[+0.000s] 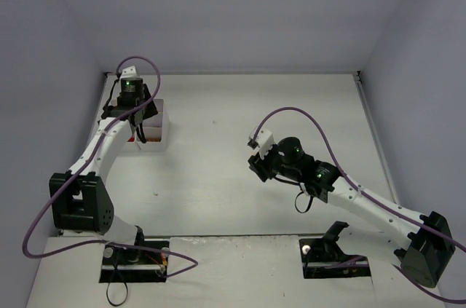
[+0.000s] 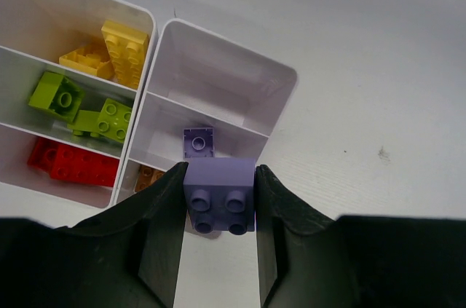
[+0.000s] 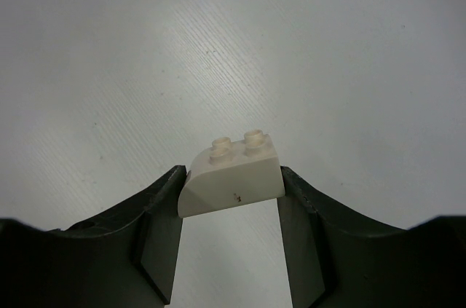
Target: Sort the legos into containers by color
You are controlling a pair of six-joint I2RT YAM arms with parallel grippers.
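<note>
The held brick will go into the section of the tray with the other lilac brick (image 1: 153, 121) (image 2: 196, 137), so I will lower my left gripper and release it there, since this matching-colour section is below my gripper.
My left gripper (image 2: 219, 210) is shut on a pale lilac brick (image 2: 218, 184), studs facing the camera, held just above the near right part of the white six-compartment tray (image 2: 237, 46). In the tray lie yellow bricks (image 2: 116, 49), lime green bricks (image 2: 84, 108), red bricks (image 2: 73, 164), another lilac brick (image 2: 198, 142) and a brown-orange brick (image 2: 148, 175). My right gripper (image 3: 230, 199) is shut on a white sloped brick (image 3: 233, 173) held above the bare table, mid-right in the top view (image 1: 260, 138).
In the top view the tray (image 1: 159, 132) stands at the far left, mostly hidden under my left arm (image 1: 109, 140). Grey walls close the table at the back and both sides. The tray's far right compartment (image 2: 218, 79) holds nothing.
</note>
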